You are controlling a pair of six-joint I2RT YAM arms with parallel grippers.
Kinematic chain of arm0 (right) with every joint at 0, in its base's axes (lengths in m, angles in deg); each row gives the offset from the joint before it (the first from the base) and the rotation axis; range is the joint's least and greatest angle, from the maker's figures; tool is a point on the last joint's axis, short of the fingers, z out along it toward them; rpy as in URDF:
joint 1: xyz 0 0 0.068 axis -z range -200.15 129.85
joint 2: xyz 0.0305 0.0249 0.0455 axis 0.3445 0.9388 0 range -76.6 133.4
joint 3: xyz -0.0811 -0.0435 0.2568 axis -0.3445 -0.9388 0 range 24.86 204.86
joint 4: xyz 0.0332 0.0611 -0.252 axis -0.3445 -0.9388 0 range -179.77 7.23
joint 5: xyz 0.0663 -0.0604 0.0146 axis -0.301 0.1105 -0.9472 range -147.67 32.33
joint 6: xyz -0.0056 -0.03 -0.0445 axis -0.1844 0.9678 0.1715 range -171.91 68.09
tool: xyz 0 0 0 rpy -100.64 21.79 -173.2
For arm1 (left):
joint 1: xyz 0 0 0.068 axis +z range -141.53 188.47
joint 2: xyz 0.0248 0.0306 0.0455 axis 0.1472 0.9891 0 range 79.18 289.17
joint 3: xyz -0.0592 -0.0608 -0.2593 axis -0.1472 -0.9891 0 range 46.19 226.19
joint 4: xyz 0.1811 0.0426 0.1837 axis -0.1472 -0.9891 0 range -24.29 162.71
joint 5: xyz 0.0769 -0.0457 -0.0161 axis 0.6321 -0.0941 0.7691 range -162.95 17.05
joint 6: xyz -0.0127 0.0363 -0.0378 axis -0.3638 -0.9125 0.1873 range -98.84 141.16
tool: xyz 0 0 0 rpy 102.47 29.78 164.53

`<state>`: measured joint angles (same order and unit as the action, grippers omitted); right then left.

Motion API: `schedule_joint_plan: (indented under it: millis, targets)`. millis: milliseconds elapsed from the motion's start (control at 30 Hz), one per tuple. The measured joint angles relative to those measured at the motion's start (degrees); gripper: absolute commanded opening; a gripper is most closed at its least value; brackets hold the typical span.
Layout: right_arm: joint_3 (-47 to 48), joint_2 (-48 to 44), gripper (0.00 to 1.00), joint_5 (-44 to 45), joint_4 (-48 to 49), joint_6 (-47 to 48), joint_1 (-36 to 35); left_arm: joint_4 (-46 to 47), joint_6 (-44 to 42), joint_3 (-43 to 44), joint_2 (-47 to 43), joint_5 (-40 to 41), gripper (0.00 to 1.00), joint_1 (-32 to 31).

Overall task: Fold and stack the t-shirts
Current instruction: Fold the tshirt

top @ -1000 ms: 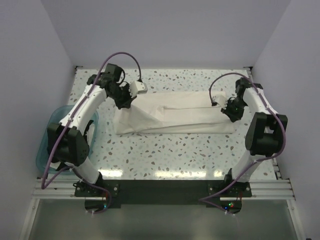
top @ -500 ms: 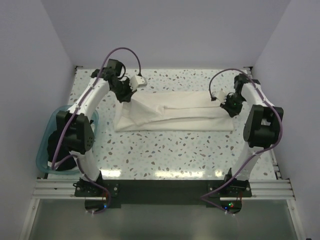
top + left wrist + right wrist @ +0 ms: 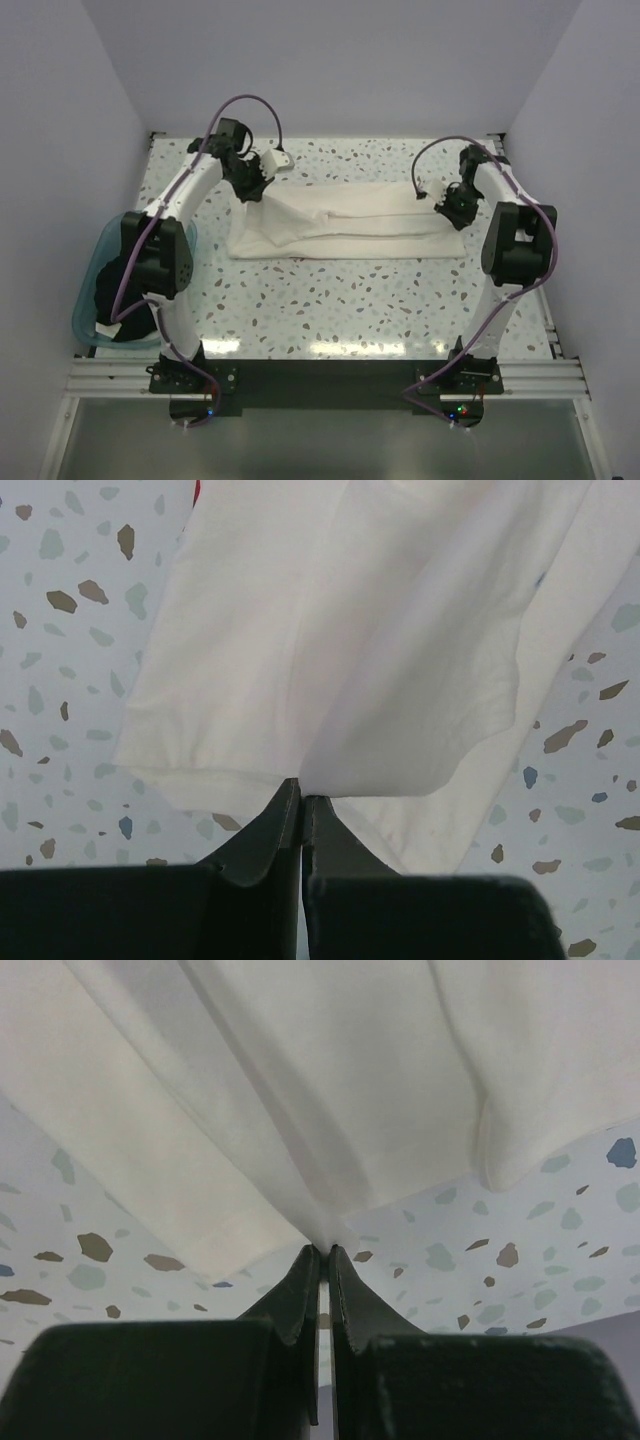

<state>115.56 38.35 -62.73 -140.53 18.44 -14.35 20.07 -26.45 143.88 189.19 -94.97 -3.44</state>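
Note:
The pinched cloth in my left gripper comes down slightly onto the end nearest the teal tub of the folded t-shirt next, then the gripper opens.
The white t-shirt (image 3: 345, 225) lies as a long folded band across the far half of the table, plain side up, its red print hidden but for a sliver in the left wrist view. My left gripper (image 3: 250, 190) is shut on the shirt's left end; the cloth (image 3: 340, 660) hangs from the closed tips (image 3: 301, 792). My right gripper (image 3: 447, 213) is shut on the right end, with cloth (image 3: 300, 1090) pinched at the tips (image 3: 325, 1248). A black t-shirt (image 3: 112, 300) lies in the teal tub.
The translucent teal tub (image 3: 88, 290) sits at the table's left edge beside the left arm's base. The speckled tabletop (image 3: 340, 300) runs bare in front of the shirt. White walls close in the back and sides.
Both grippers have moved toward the far edge, carrying the shirt's near edge over. The cloth band has grown narrower and now lies farther back.

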Motion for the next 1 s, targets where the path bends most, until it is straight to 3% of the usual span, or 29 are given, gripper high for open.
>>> schedule_joint_plan:
  millis: [400,433,467,533,600,767,1000]
  targets:
    - [1.05,2.1,0.0,1.86,2.45,-0.61,-0.55,2.12,0.31,0.59,2.95,1.66,0.01,0.52]
    - [1.29,2.56,0.1,2.16,2.69,-0.83,-0.55,2.58,0.57,0.61,3.37,1.99,0.09,0.55]
    - [1.53,2.91,0.2,2.38,2.86,-1.16,-0.57,3.08,1.01,0.66,3.78,2.45,0.32,0.59]
    - [2.03,3.8,0.43,2.91,3.39,-2.36,-0.66,4.0,2.54,0.92,4.72,3.32,0.43,0.68]
    - [2.4,4.17,0.48,3.8,3.67,-3.69,-0.83,5.25,4.74,1.22,5.49,4.04,0.53,1.16]
    - [4.31,3.63,0.47,4.28,2.86,-10.25,-0.87,7.43,11.69,-0.24,3.98,2.73,0.55,5.75]
    - [3.85,-1.55,0.32,0.35,-1.95,-20.87,-0.94,8.57,17.53,-15.69,-9.75,-0.79,0.53,9.73]
